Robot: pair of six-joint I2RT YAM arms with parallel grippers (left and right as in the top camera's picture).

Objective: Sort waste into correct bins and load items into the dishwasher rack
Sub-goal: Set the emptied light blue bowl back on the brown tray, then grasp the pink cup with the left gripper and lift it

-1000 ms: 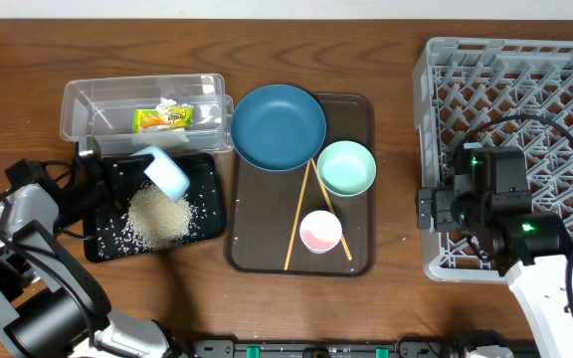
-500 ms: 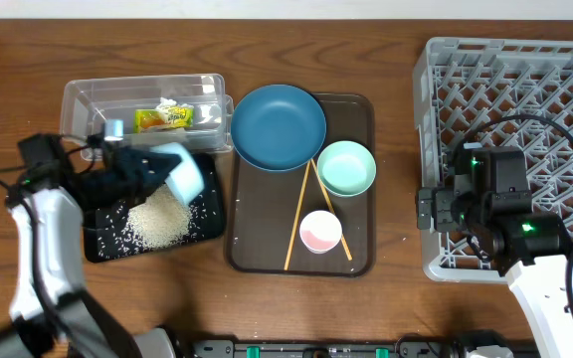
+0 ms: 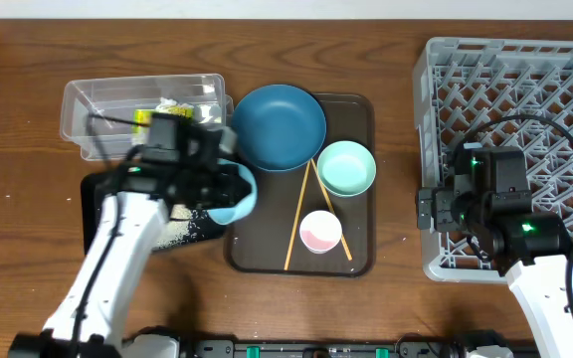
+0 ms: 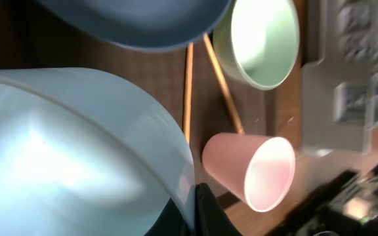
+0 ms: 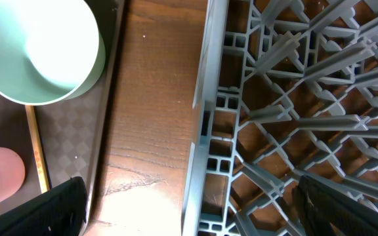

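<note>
The light blue bowl goes toward the chopsticks and down onto the brown tray next in my left gripper, where a bare patch beside them leaves room.
My left gripper [image 3: 229, 189] is shut on the rim of the light blue bowl [image 3: 239, 202], holding it over the left edge of the brown serving tray [image 3: 358, 107]. In the left wrist view the bowl [image 4: 77, 144] fills the left side, with my fingertips [image 4: 199, 213] pinching its rim. The dark blue bowl [image 3: 279, 126], mint-green bowl [image 3: 346, 167], pink bowl [image 3: 320, 231] and two chopsticks [image 3: 297, 217] lie on the brown tray. Rice [image 3: 183, 230] lies in the black tray [image 3: 92, 217]. The yellow-green wrapper [image 3: 143, 117] and white tissue [image 3: 168, 103] sit in the clear tub [image 3: 97, 97]. My right gripper [image 3: 432, 211] is open and empty at the grey rack's [image 3: 525, 80] left edge.
My left arm covers most of the black tray and part of the tub. The right wrist view shows the rack's left wall [image 5: 205, 131], a strip of bare table [image 5: 153, 98], the mint-green bowl [image 5: 38, 49] and a chopstick [image 5: 37, 151].
My left arm has swung right with the light blue bowl, from over the black tray to the brown tray's left edge. The right arm has not moved.
</note>
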